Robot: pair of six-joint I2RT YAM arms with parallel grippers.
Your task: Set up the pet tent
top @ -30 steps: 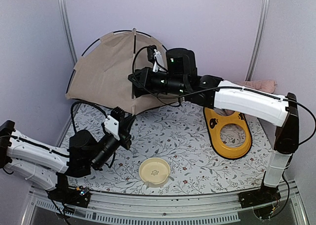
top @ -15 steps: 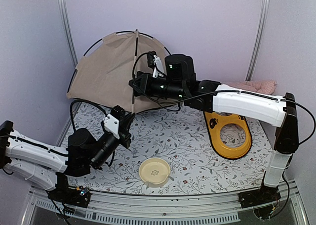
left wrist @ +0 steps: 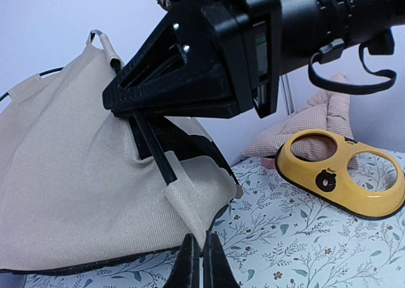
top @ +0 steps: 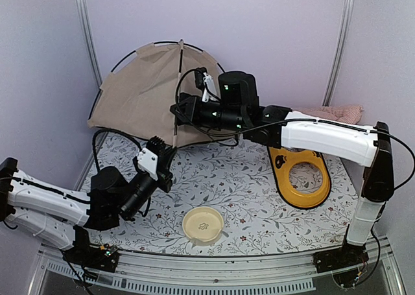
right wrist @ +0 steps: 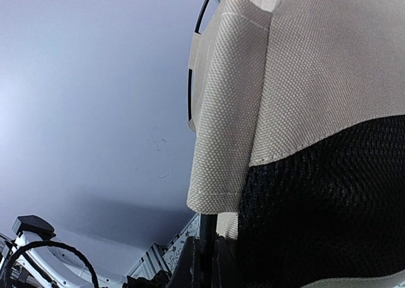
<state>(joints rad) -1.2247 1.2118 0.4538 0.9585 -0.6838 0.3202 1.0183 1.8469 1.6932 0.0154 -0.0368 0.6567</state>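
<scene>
The mat (top: 235, 201) beside the cream bowl is below and back, so my right gripper will bring the pole down there, set down its raised end and release it.
The tan pet tent (top: 139, 94) stands half raised at the back left, with thin black poles arching over it. My right gripper (top: 176, 110) is shut on a black pole (top: 177, 81) at the tent's front edge. In the right wrist view the gripper (right wrist: 205, 268) clamps that pole (right wrist: 207, 228) just below a fabric sleeve (right wrist: 228, 111). My left gripper (top: 164, 153) is below it. In the left wrist view it (left wrist: 202, 259) is shut on the tent's lower fabric corner (left wrist: 190, 193). The pompom toy and the label are not visible.
A yellow double-bowl feeder tray (top: 299, 175) lies at the right on the floral mat (top: 246, 185). A cream bowl (top: 203, 225) sits near the front middle. A pink checked cushion (top: 340, 111) lies at the back right. Walls and metal posts close in the back and left.
The right gripper has lifted the pole slightly, and the tent's top has swung right and risen, so its fabric is more spread. The left arm has shifted only slightly.
</scene>
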